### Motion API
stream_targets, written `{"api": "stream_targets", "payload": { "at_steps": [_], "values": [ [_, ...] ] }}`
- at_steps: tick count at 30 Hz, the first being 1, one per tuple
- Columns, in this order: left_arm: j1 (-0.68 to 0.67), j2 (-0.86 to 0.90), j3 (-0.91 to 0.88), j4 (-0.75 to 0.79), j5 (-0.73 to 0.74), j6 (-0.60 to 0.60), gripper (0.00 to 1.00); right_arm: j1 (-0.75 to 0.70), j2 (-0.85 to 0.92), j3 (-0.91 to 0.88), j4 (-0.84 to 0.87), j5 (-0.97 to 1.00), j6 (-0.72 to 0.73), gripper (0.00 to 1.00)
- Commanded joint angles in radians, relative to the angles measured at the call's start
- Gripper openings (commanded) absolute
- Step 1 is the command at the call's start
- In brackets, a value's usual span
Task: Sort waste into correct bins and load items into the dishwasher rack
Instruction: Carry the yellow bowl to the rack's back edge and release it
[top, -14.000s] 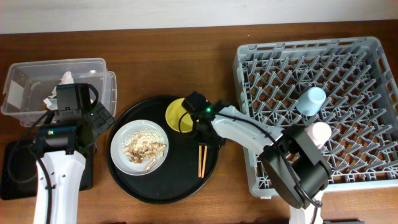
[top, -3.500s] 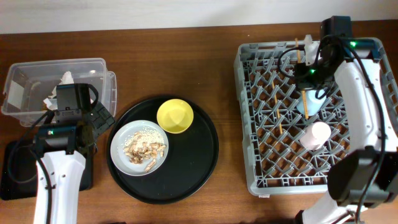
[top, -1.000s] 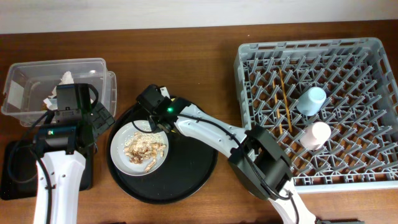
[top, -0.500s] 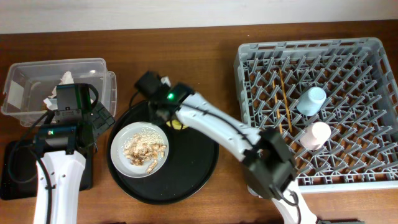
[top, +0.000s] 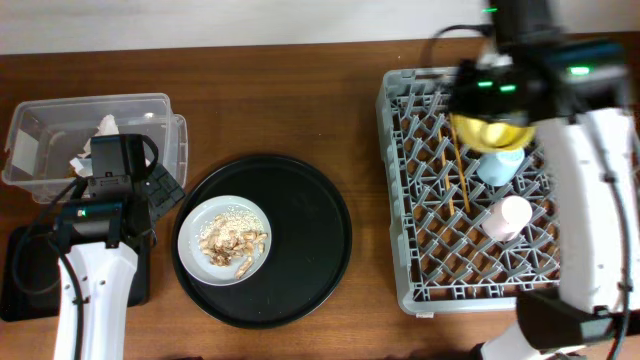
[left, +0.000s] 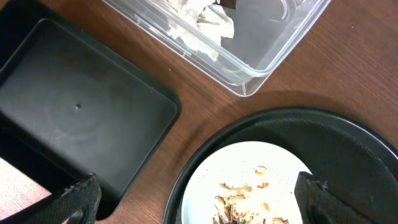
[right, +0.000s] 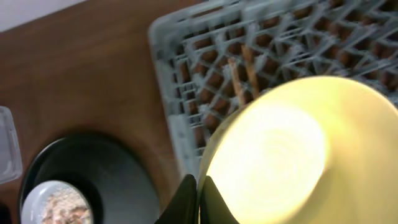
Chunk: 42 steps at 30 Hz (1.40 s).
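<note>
The cups fill nearer slots, so the robot's right gripper needs to carry the bowl (right: 292, 155) outward, tilt and go down to the grid beyond the light-blue cup to let go of it.
My right gripper (top: 470, 122) is shut on the rim of the yellow bowl (top: 492, 131) and holds it above the grey dishwasher rack (top: 400, 250); in the right wrist view the bowl (right: 292, 155) fills the frame beside the fingers (right: 199, 199). Two chopsticks (top: 458, 170), the light-blue cup (top: 499, 166) and the pink cup (top: 507, 215) are in the rack. The plate (top: 190, 240) with food scraps (top: 232, 240) sits on the round black tray. My left gripper (left: 193, 202) is open to the left of the plate (left: 249, 168). Napkins (top: 104, 135) lie in the clear tub (top: 40, 130).
The round black tray (top: 310, 250) lies at the table's middle. The shallow black rectangular tray (top: 25, 275) is at the front left, under my left arm; it also shows in the left wrist view (left: 68, 118). The clear tub's corner (left: 261, 59) is beside it.
My right gripper has lifted the yellow bowl off the round tray and carried it right, over the rack. The left arm has not moved.
</note>
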Motion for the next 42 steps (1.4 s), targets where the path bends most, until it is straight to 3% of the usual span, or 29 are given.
{"api": "stream_targets", "payload": {
  "at_steps": [1,5,10,19,23,28,42],
  "values": [
    [0.004,-0.010,0.011,-0.002,0.000,-0.006,0.99,-0.164,0.018,0.003,0.005,-0.287,-0.326,0.04],
    [0.004,-0.010,0.010,-0.002,0.000,-0.006,0.99,-0.295,0.090,0.003,0.055,-0.599,-0.488,0.04],
    [0.004,-0.010,0.011,-0.002,0.000,-0.006,0.99,-0.368,0.246,0.003,0.206,-0.937,-0.491,0.04],
    [0.004,-0.010,0.010,-0.002,0.000,-0.006,0.99,-0.401,0.586,0.003,0.513,-1.316,-0.263,0.04],
    [0.004,-0.010,0.011,-0.002,0.000,-0.006,0.99,-0.415,0.624,0.003,0.521,-1.301,-0.261,0.04],
    [0.004,-0.010,0.011,-0.002,0.000,-0.006,0.99,-0.445,0.624,0.003,0.509,-1.205,-0.136,0.04],
    [0.004,-0.010,0.011,-0.002,0.000,-0.006,0.99,-0.491,0.624,0.003,0.416,-0.917,-0.098,0.04]
  ]
}}
